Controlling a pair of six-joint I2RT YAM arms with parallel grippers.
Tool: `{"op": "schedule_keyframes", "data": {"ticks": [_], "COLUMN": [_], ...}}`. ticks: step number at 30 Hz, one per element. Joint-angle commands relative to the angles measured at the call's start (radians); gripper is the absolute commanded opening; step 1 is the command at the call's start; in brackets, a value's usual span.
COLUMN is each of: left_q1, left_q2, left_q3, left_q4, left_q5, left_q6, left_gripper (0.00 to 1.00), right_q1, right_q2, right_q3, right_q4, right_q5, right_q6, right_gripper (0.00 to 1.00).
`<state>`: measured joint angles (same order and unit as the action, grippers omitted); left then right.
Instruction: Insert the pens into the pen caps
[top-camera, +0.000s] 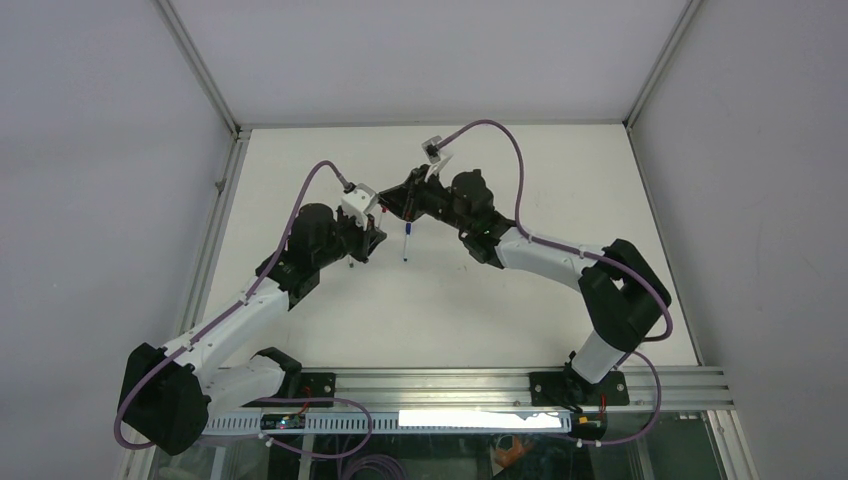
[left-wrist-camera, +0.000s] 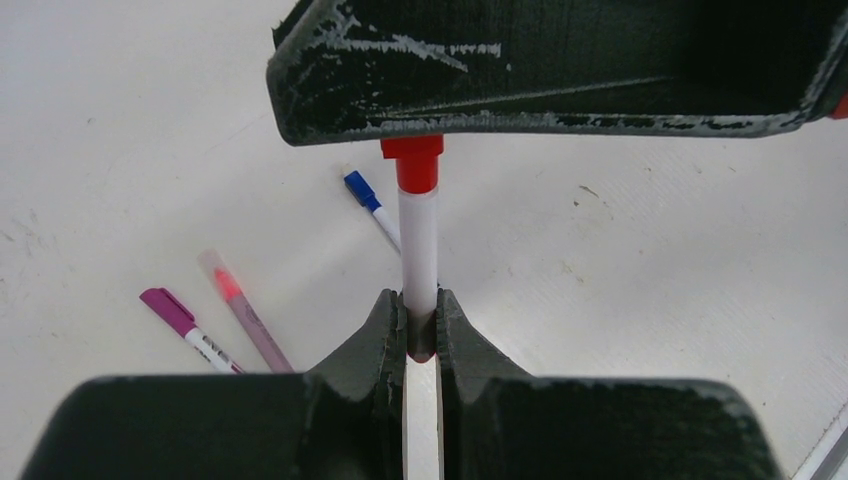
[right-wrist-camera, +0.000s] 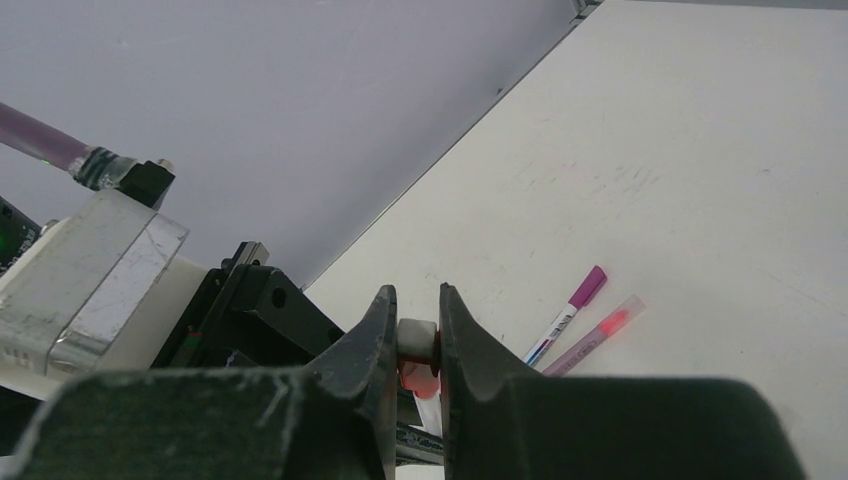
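Observation:
The gap between the blue-capped and pale pink pens lies below my left gripper, so it needs to lower next and release the white pen (left-wrist-camera: 419, 245) on the bare tabletop there.
My left gripper (left-wrist-camera: 420, 305) is shut on the lower end of a white pen (left-wrist-camera: 419, 245) and holds it above the table. The pen's top sits in a red cap (left-wrist-camera: 412, 162), which disappears under my right gripper's fingers (left-wrist-camera: 560, 70). In the right wrist view my right gripper (right-wrist-camera: 416, 312) is shut on that red cap (right-wrist-camera: 420, 380), with the white barrel below it. In the top view the two grippers meet at the table's middle back, left (top-camera: 368, 236) and right (top-camera: 410, 200).
Three capped pens lie on the table: a blue-capped one (left-wrist-camera: 372, 205) (top-camera: 406, 240), a magenta-capped one (left-wrist-camera: 188, 325) (right-wrist-camera: 570, 312) and one with a pale pink clear cap (left-wrist-camera: 240, 310) (right-wrist-camera: 598, 333). The white table (top-camera: 520, 320) is walled on three sides.

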<state>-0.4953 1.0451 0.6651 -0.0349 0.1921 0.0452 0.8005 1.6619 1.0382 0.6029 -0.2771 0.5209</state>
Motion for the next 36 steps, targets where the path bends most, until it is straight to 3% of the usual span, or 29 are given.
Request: {"op": "schedule_keyframes", "data": {"ticks": [1,8,12,14,18,21,25,29,36], "left_q1": [0.012,0.012,0.012,0.012,0.012,0.012,0.012,0.013,0.005], "left_q2": [-0.115,-0.070,-0.062,-0.051,-0.010,0.000,0.033,0.240,0.446], "left_q3": [0.178,0.104,0.048,0.027,-0.063,-0.140,-0.132,0.033,0.190], "left_q4": [0.601,0.479,0.422,0.387,0.299,0.243,0.072,-0.149,-0.251], "left_q5": [-0.070,-0.106,-0.083,-0.066,-0.022,-0.034,-0.115,-0.132,-0.142], "left_q6": [0.031,-0.057,-0.104,-0.124,-0.217,-0.300,-0.404,-0.452,-0.470], "left_gripper": [0.00,0.00,0.00,0.00,0.00,0.00,0.00,0.00,0.00], "right_q1": [0.085,-0.007,-0.027,-0.035,-0.096,-0.117,-0.124,-0.125,-0.124], "right_q2": [0.030,-0.161,-0.131,-0.146,-0.356,-0.578,-0.768,-0.780,-0.752], "right_q3": [-0.097,0.006,0.092,0.092,0.024,-0.051,-0.123,-0.174,-0.180], "right_q4": [-0.483,-0.444,-0.474,-0.457,-0.332,-0.283,-0.404,-0.573,-0.723], "right_q5": [-0.175,0.001,-0.061,-0.022,0.173,0.389,0.538,0.555,0.500], "right_q6": [-0.011,-0.083,-0.126,-0.138,-0.199,-0.309,-0.362,-0.278,-0.218], "right_gripper": [0.00,0.00,0.40,0.76,0.97,0.99,0.99,0.99,0.99]}}
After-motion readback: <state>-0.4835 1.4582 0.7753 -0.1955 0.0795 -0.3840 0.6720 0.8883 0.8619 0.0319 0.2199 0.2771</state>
